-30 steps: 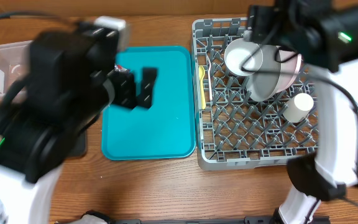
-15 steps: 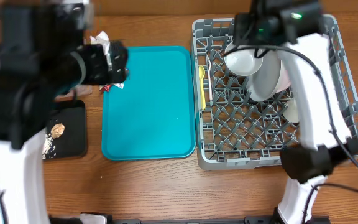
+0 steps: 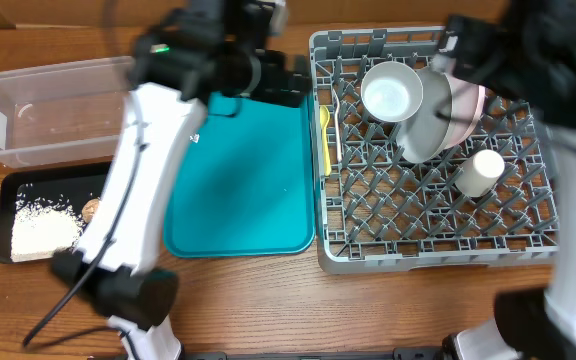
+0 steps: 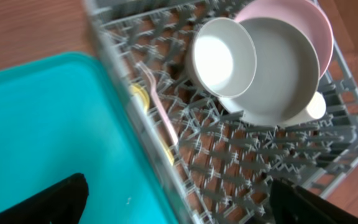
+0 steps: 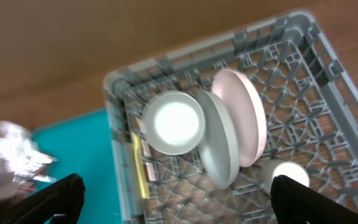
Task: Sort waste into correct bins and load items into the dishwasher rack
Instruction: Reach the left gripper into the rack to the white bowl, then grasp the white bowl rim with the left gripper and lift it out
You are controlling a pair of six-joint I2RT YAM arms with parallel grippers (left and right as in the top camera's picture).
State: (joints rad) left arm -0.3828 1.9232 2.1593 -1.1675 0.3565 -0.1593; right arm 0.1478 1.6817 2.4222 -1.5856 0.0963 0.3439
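Note:
My left gripper should next move down and to the right in the overhead view, onto the grey bowl's fork-side rim (image 3: 363, 93) (image 4: 195, 67), because that rim is clear of the plates.
The grey dishwasher rack (image 3: 528, 215) holds the grey bowl (image 3: 391, 92), the grey-blue plate (image 3: 420, 135), the pink plate (image 3: 473, 102), the white cup (image 3: 485, 170), the yellow spoon (image 3: 325, 135) and the fork (image 3: 336, 108). My left gripper (image 3: 273, 78) is open and empty over the far edge of the teal tray, beside the rack; its wrist view (image 4: 185, 202) shows the bowl (image 4: 222, 56) and the fork (image 4: 160, 106). My right gripper (image 3: 465, 48) is open and empty above the rack's far side (image 5: 179, 199). The clear tub (image 3: 58, 110) and the black tray (image 3: 118, 185) with rice (image 3: 40, 225) and a brown morsel (image 3: 90, 208) sit at the left. The napkin and red wrapper are not clearly visible.
The teal tray (image 3: 238, 190) lies between the bins and the rack. My left arm crosses over its left edge. A blurred white crumpled-looking shape (image 5: 11, 162) shows at the left of the right wrist view; I cannot tell what it is.
My left arm came down and across from the teal tray's left side to its far edge by the rack. The crumpled item at its jaws no longer shows. My right arm shifted right.

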